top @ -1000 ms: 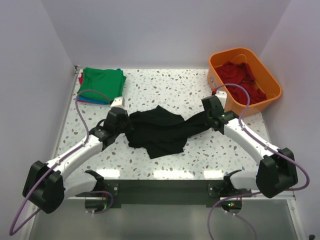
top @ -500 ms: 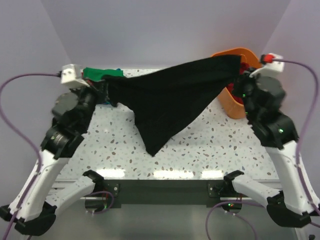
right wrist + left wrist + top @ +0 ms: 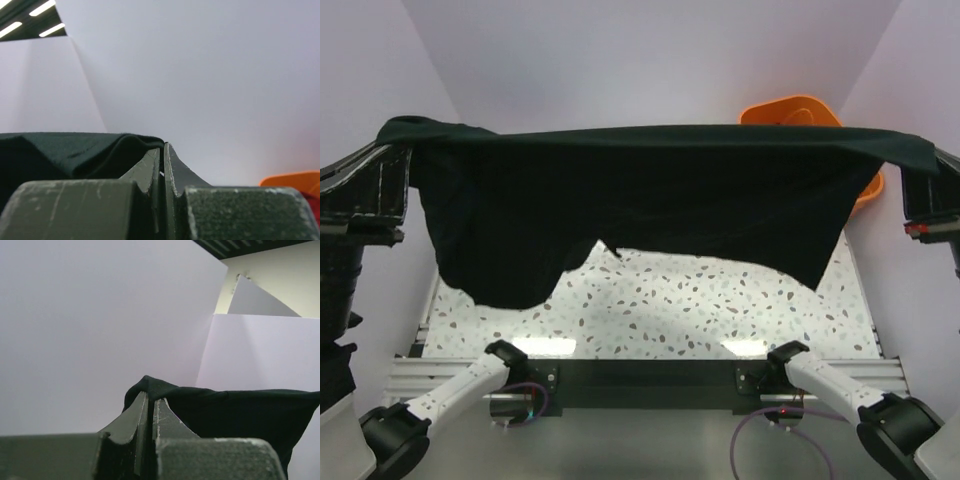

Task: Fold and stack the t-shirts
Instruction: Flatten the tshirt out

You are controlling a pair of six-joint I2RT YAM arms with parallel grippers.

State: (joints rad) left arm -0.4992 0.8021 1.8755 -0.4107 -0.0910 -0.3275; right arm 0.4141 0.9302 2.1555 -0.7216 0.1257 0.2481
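The speckled table is below the stretched t-shirt's corner. My left gripper will next lower that corner outward over the table, to the gripper's right in the top view, then let go of the corner.
The large black t-shirt (image 3: 650,190) hangs high above the table, stretched flat and wide between my two grippers. My left gripper (image 3: 392,135) is shut on its left top corner. The left wrist view shows the left gripper (image 3: 150,396) with jaws pressed together and the black t-shirt (image 3: 235,410) pinched at the tips. My right gripper (image 3: 923,157) is shut on the right top corner. In the right wrist view the black t-shirt (image 3: 65,150) bunches at the right gripper (image 3: 162,147). The shirt's lower edge hangs unevenly, lowest at the left.
The orange tub (image 3: 800,108) peeks over the shirt at the back right, and the orange tub (image 3: 295,179) also shows in the right wrist view with a sliver of red inside. The speckled table (image 3: 680,300) shows below the shirt. Pale walls close in both sides.
Both arms have lifted the black t-shirt off the table and pulled it apart. From a crumpled heap it became a taut, wide sheet held high toward the camera.
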